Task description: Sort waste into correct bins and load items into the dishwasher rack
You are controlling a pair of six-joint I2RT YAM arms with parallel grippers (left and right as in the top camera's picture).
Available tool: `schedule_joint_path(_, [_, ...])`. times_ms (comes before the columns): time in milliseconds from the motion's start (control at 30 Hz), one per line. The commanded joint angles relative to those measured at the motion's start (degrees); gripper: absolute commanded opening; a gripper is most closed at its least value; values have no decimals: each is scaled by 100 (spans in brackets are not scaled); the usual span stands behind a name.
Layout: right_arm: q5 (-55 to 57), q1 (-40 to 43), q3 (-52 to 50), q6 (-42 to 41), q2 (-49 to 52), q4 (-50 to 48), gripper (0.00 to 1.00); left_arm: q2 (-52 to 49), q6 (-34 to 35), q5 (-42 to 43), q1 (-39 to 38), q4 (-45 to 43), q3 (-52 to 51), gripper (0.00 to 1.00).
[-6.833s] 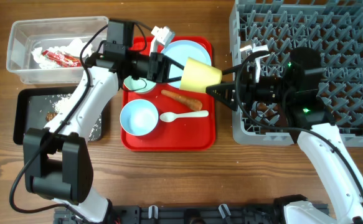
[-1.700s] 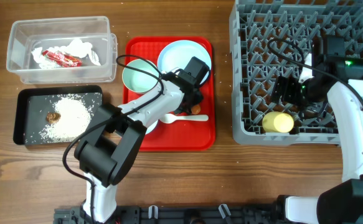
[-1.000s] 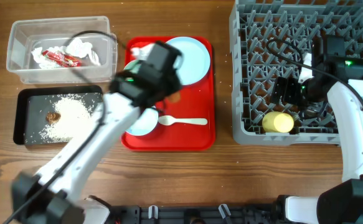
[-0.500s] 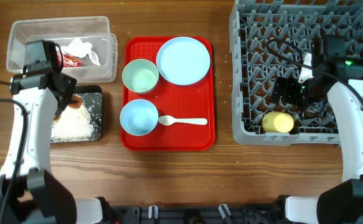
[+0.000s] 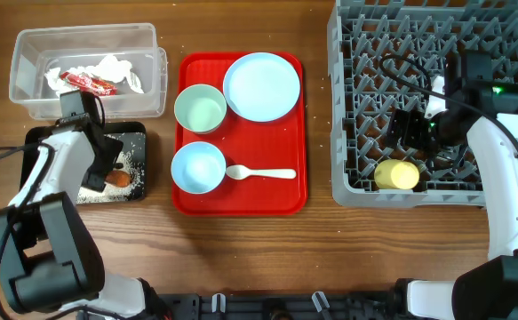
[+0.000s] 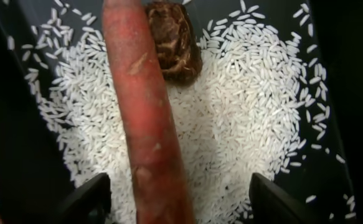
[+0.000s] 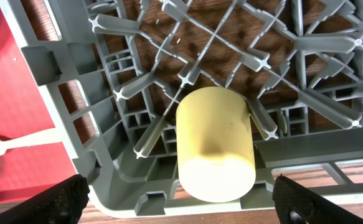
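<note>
The unracked mint bowl sits left of my right gripper in the overhead view, so next the gripper must swing across and lower onto the bowl's rim by the plate.
My left gripper (image 5: 107, 171) hangs over the black tray (image 5: 132, 132), jaws wide open. The orange carrot (image 6: 145, 112) lies between them on the white rice (image 6: 243, 118), touching neither finger, its tip by the brown lump (image 6: 175, 37). The clear tub (image 5: 27, 53) holds the napkin (image 5: 107, 69) and red wrapper (image 5: 88, 83). On the red tray (image 5: 241, 203) sit the blue plate (image 5: 261, 86), mint bowl (image 5: 200, 108), blue bowl (image 5: 197, 167) and white spoon (image 5: 263, 173). My right gripper (image 7: 190, 202) stands open above the yellow cup (image 7: 215, 146), which lies on its side in the grey rack (image 5: 507, 53).
The rack's upright pegs (image 7: 137, 90) crowd around the cup, and its front wall (image 7: 137, 202) runs just below it. Bare wooden table (image 5: 241, 258) stretches along the front edge. The left arm's cable trails off the left side.
The left gripper has moved down over the black tray and opened, leaving the carrot on the rice. The right arm has stayed still.
</note>
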State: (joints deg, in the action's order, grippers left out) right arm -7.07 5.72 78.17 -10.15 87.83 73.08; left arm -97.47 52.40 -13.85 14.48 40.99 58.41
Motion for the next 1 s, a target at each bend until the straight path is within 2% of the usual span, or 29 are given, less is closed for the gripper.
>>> schedule_joint_path(0, [-70, -26, 122, 103, -83, 4, 97, 667, -599, -55, 26, 306, 533, 73])
schedule_joint_path(67, [-70, -26, 122, 103, -83, 4, 97, 1012, -798, 85, 26, 481, 750, 75])
schedule_joint_path(133, [-70, -26, 122, 103, -83, 4, 98, 1355, -1578, 844, 24, 444, 916, 76])
schedule_joint_path(200, [-70, -26, 122, 101, -83, -17, 97, 1825, -2800, 2439, -98, 44, 973, 80])
schedule_joint_path(233, [-70, -26, 122, 101, -83, -24, 97, 1954, -3086, 2800, -219, -90, 973, 80])
schedule_joint_path(367, [-70, -26, 122, 103, -83, -35, 97, 1886, -3298, 2809, -1228, -26, 1239, 79])
schedule_joint_path(433, [-70, -26, 120, 101, -83, -33, 97, 1547, -3425, 2295, -2072, -52, 1567, 81])
schedule_joint_path(567, [-70, -26, 122, 103, -83, -26, 98, 887, -3532, 1495, -3073, 57, 2087, 85])
schedule_joint_path(633, [-70, -26, 120, 103, -83, -22, 97, 691, -3578, 1298, -3246, 61, 2090, 85])
schedule_joint_path(733, [-72, -26, 122, 101, -83, -44, 97, 155, -4133, 1139, -3392, 59, 2087, 84])
schedule_joint_path(833, [-164, -26, 120, 101, -83, -85, 97, -229, -4138, 1152, -3425, 85, 2087, 85])
schedule_joint_path(900, [-542, -26, 122, 103, -83, -205, 96, -282, -4122, 1180, -3418, 133, 2090, 86])
schedule_joint_path(967, [-1589, -201, 122, 111, -83, -688, 90, -160, -3777, 1161, -3294, 302, 2146, 91])
